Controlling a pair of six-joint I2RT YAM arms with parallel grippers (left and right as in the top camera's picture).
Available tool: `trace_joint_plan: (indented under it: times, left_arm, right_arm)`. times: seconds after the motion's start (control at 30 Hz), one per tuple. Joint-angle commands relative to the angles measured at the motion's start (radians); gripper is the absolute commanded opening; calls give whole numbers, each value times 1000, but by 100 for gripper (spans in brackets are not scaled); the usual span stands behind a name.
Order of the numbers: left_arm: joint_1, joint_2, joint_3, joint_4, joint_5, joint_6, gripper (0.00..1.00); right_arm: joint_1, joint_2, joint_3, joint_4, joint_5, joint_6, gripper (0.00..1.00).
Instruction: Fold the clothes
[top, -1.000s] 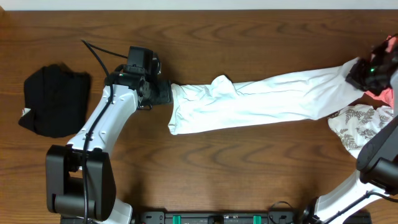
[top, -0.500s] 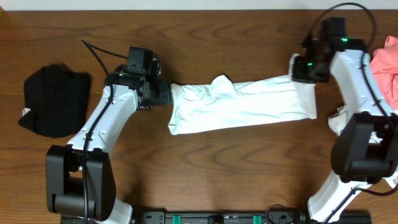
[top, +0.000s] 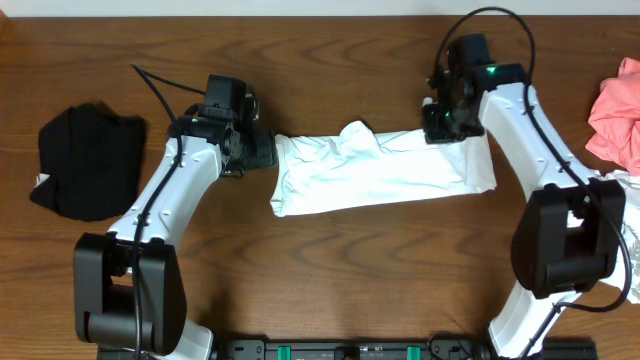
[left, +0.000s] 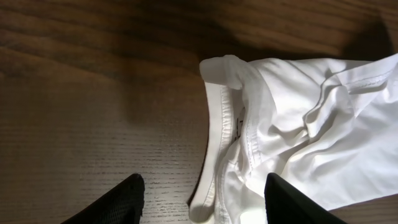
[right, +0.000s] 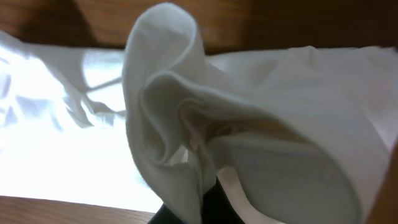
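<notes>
The right gripper will move down and to the left in the overhead view, onto the shirt's flat middle (top: 407, 164) (right: 102, 149), to let go of the shirt's end, which still hangs raised.
The white T-shirt (top: 370, 175) lies stretched across the middle of the table, crumpled at its top. A bit of dark print shows inside the collar. My left gripper (top: 264, 150) is at the shirt's left end. In the left wrist view its fingers (left: 205, 202) are wide apart with the shirt's collar edge (left: 231, 118) lying between them. My right gripper (top: 446, 122) is shut on the shirt's right end and holds it over the shirt's upper right part. In the right wrist view a bunched fold of white cloth (right: 180, 118) sits in the jaws (right: 205, 202).
A black garment (top: 85, 160) lies at the far left. A pink garment (top: 615, 110) lies at the right edge, with a strip of white cloth (top: 630, 195) below it. Bare wood shows in front of and behind the shirt.
My right gripper has carried the shirt's right end from the far right leftwards, doubling it over, so the shirt now lies much shorter. The left arm has not moved.
</notes>
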Motion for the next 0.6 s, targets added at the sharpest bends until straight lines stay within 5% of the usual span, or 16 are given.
trace_joint_plan:
  times: [0.0,0.57]
  left_arm:
    - [2,2,10,-2,-12,2,63]
    - [2,2,10,-2,-12,2,63]
  right_arm:
    - [23,-22,-64,14,14,-4,1]
    - [96,-22,-183,131,5,-4,7]
